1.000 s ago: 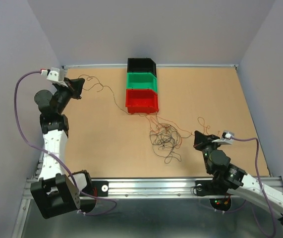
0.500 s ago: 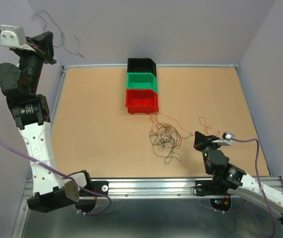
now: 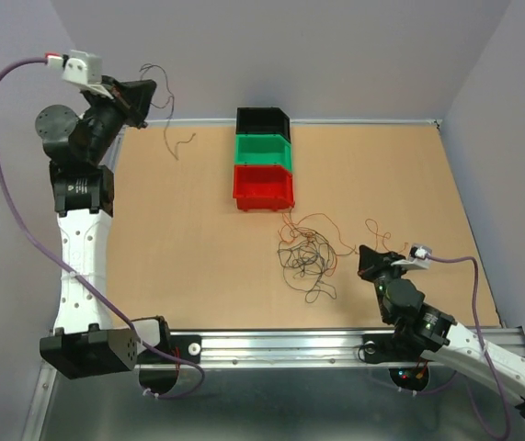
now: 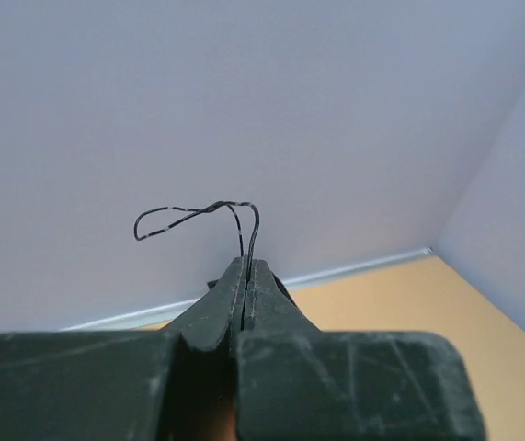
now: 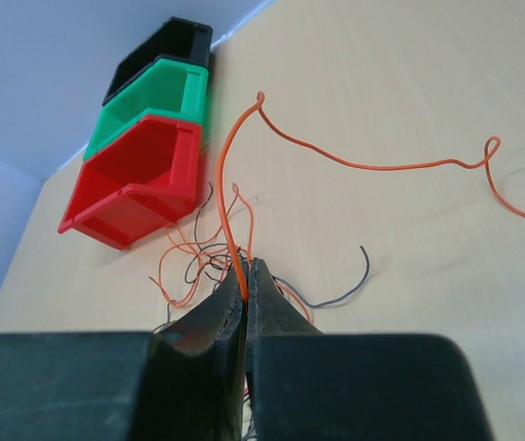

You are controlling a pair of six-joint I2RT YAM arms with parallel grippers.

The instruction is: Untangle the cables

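Observation:
My left gripper will swing across next and lower the black cable into the red bin (image 3: pixel 263 187), because the cable is hanging free of the tangle.
The cables lie as a loose tangle (image 3: pixel 306 254) of red and dark wires on the wooden table, just in front of the red bin. My left gripper (image 3: pixel 151 90) is raised at the back left corner, shut on a single black cable (image 3: pixel 167 129) that dangles free of the tangle. In the left wrist view this black cable (image 4: pixel 198 211) loops out of the closed gripper (image 4: pixel 245 266). My right gripper (image 3: pixel 364 259) sits low beside the tangle's right side, shut on an orange-red cable (image 5: pixel 231 197) that rises between the gripper's (image 5: pixel 246 272) tips.
Three bins stand in a row at the back middle: black (image 3: pixel 262 119), green (image 3: pixel 262 147) and red (image 3: pixel 262 186). Grey walls close the table at the left, back and right. A metal rail (image 3: pixel 280 344) runs along the near edge.
My left gripper has lifted from the table at the back left, pulling the black cable out of the tangle, swung high to the left, then come back rightward. The right arm has stayed put.

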